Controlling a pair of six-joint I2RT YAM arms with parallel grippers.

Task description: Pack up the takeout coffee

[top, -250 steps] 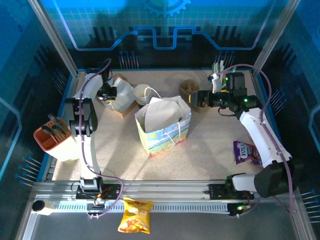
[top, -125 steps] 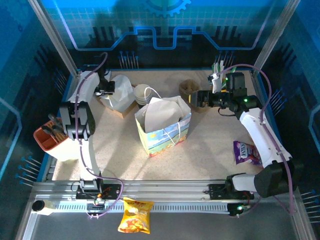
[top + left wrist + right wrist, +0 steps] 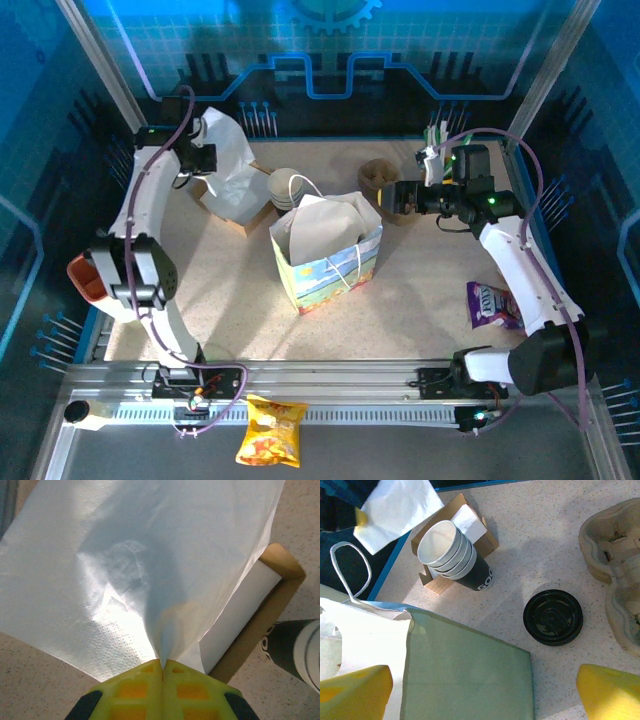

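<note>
The bag stands past the cups from my left gripper, so my left gripper should carry the napkin back over the bag's opening [image 3: 328, 228] and let it go.
The takeout coffee [image 3: 553, 617] stands on the table, seen from above as a round black lid with a pale rim. It sits between the paper bag [image 3: 465, 675] and a pulp cup carrier [image 3: 615, 545]. My right gripper [image 3: 482, 680] hovers open above the bag's edge, the coffee ahead of its right finger and untouched. In the top view the right gripper [image 3: 388, 200] is just right of the open bag [image 3: 325, 250]. My left gripper [image 3: 162, 662] is shut on a white napkin [image 3: 150, 555]. The left gripper [image 3: 200, 157] holds the napkin [image 3: 232, 165] raised at the back left.
A stack of lidless cups [image 3: 288, 187] stands beside the cardboard napkin holder [image 3: 240, 218]. An orange utensil tub [image 3: 90, 275] is at the left edge and a purple snack packet [image 3: 492, 303] at the right. A yellow chip bag [image 3: 270, 443] lies in front of the rail.
My left arm has risen and swung toward the back left, drawing the napkin up out of its holder. The right arm has not moved.
</note>
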